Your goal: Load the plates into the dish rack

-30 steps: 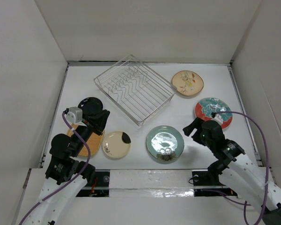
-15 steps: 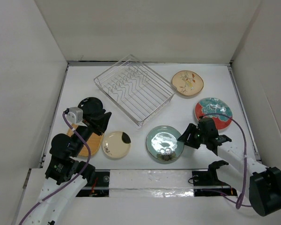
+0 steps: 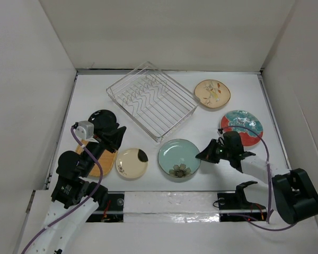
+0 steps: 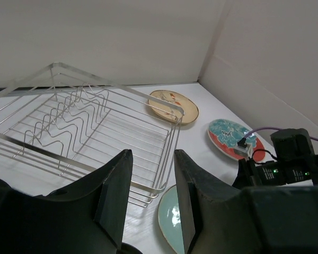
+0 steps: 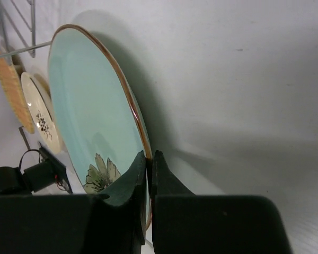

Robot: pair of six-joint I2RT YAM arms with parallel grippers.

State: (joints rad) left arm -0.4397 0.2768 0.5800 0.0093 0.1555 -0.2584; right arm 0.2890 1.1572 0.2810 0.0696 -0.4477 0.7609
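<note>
My right gripper holds the green plate and will next move up and outward, lower it among the dish rack's far wires and release it, since those slots are empty.
My right gripper is shut on the right rim of the glossy green plate, which has a flower at its near edge; the right wrist view shows the fingers pinching the brown-edged rim. My left gripper is open and holds nothing, hovering between the black plate and the cream plate with a black patch. The orange-tan plate lies partly under the left arm. The empty wire dish rack sits at the back centre and also fills the left wrist view as the rack.
A beige floral plate lies right of the rack. A red-rimmed teal plate lies just behind the right arm. White walls enclose the table on three sides. The right arm's cable loops over the near right.
The right gripper dropped low and shut on the green plate's right rim, and the plate slid a little left and back. The left gripper opened partway without moving.
</note>
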